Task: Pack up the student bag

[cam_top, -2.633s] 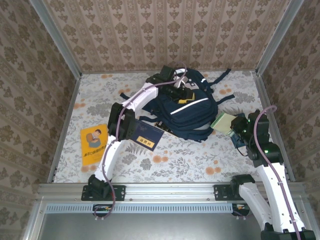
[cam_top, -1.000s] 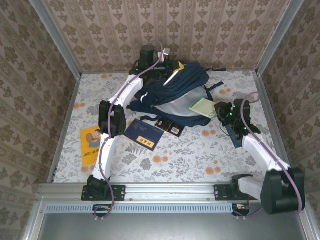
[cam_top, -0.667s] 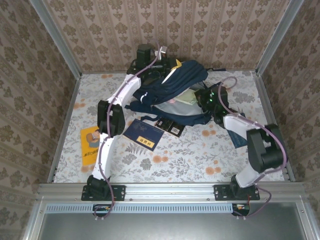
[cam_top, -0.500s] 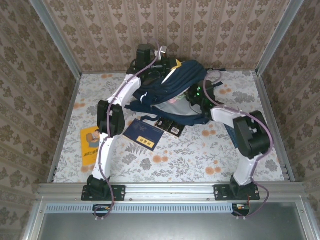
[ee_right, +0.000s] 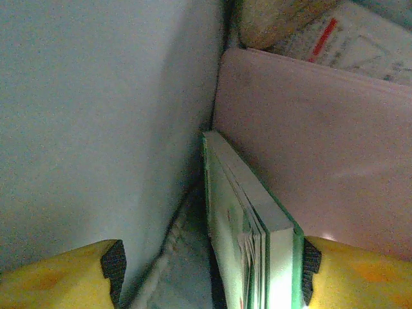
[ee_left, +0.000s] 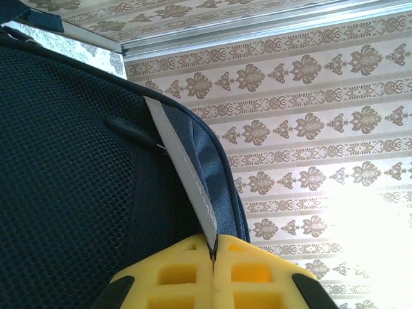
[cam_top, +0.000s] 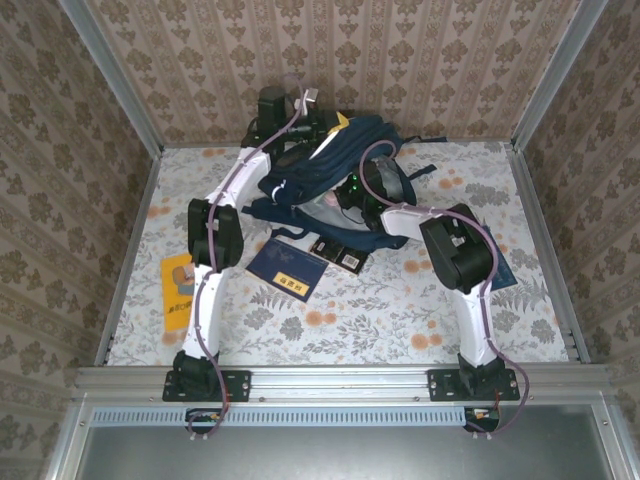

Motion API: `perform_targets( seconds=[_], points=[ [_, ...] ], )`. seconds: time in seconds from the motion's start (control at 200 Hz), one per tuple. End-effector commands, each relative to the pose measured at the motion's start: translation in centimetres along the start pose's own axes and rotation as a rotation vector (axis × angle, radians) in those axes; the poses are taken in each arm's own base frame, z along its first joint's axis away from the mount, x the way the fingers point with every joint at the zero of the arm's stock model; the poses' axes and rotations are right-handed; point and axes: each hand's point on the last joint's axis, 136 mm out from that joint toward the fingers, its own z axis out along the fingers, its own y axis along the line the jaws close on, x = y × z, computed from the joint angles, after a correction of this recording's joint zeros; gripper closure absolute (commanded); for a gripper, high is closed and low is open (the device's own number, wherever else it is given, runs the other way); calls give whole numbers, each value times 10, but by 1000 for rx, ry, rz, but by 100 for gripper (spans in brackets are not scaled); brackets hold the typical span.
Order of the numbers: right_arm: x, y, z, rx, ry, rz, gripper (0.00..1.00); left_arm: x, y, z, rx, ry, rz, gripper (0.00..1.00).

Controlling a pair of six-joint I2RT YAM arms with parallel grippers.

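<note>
The green book [ee_right: 235, 219] is already standing inside the bag, so I will move my left gripper back and down over the bag's opening and release the white-striped edge there.
The navy student bag [cam_top: 335, 165] lies at the back of the table with its mouth held up. My left gripper [ee_left: 213, 251] is shut on the bag's white-striped edge [ee_left: 183, 174], and its yellow tip shows above the bag [cam_top: 341, 122]. My right gripper [ee_right: 209, 264] reaches inside the bag, its arm entering the opening [cam_top: 372, 190]. Its jaws stand open. A green book [ee_right: 235, 219] stands on edge between them, resting against the right pad [ee_right: 311, 262], with a gap to the left pad. Behind the book is a pink flat item [ee_right: 309, 167]; the bag's grey lining [ee_right: 96, 129] is on the left.
A dark blue booklet [cam_top: 286, 270] and a small black patterned item [cam_top: 338, 253] lie in front of the bag. A yellow book [cam_top: 180, 290] lies at the left. Another blue book [cam_top: 500, 272] lies at the right behind my right arm. Walls close in the table.
My right arm swung left from the table's right side, carried the green book into the bag, and its jaws opened. My left gripper lifted the bag's edge higher.
</note>
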Motion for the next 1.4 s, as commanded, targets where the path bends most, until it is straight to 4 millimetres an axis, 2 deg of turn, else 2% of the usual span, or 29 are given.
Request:
perform_targets(
  seconds=[0.0, 0.12, 0.24, 0.38, 0.475, 0.495, 0.51, 0.555, 0.62, 0.685, 0.77, 0.83, 0.845, 0.87, 0.91, 0.955, 1.05, 1.205, 1.245, 1.305, 1.395],
  points=[
    [-9, -9, -29, 99, -5, -116, 27, -13, -46, -16, 81, -52, 145, 100],
    [-9, -3, -59, 150, 23, -213, 27, -14, -43, -18, 68, -53, 147, 100],
    [-9, 0, -95, 225, 42, -348, 29, -12, -32, -17, 29, -43, 144, 100],
    [-12, -10, -148, 352, 61, -469, 33, -4, -11, -14, -57, -21, 153, 100],
    [-33, -22, -201, 465, -70, -525, 32, 8, 14, -6, -168, -7, 151, 100],
    [-37, -29, -211, 500, -96, -538, 31, 12, 20, -4, -188, 0, 150, 100],
    [-43, -27, -224, 508, -135, -547, 31, 15, 23, -2, -200, 6, 149, 100],
    [-58, -35, -251, 578, -223, -573, 30, 23, 32, 6, -235, 22, 154, 98],
    [-78, -51, -281, 673, -299, -588, 30, 36, 46, 12, -299, 45, 165, 91],
    [-97, -72, -298, 749, -291, -534, 29, 42, 62, 13, -374, 50, 171, 77],
    [-118, -96, -306, 788, -253, -447, 24, 45, 81, 6, -454, 36, 152, 59],
    [-131, -109, -308, 798, -241, -399, 22, 45, 87, 1, -486, 13, 144, 51],
    [-134, -112, -307, 805, -235, -388, 20, 46, 91, 0, -495, 9, 141, 51],
    [-139, -117, -306, 808, -226, -372, 18, 58, 85, 12, -489, 23, 159, 51],
    [-147, -126, -304, 822, -213, -343, 15, 61, 82, 11, -491, 14, 167, 51],
    [-158, -140, -305, 864, -204, -296, 7, 66, 79, 11, -500, 8, 179, 51],
    [-182, -171, -305, 927, -180, -190, 1, 77, 71, 13, -530, -7, 225, 49],
    [-216, -217, -312, 995, -156, -64, 0, 96, 50, 27, -528, 30, 310, 47],
    [-223, -226, -309, 986, -130, -39, 0, 100, 46, 31, -517, 41, 314, 47],
    [-220, -246, -311, 1028, -51, 26, 0, 103, 40, 35, -496, 52, 318, 47],
    [-223, -258, -310, 1019, -18, 39, 0, 106, 34, 38, -479, 58, 330, 47]
  ],
)
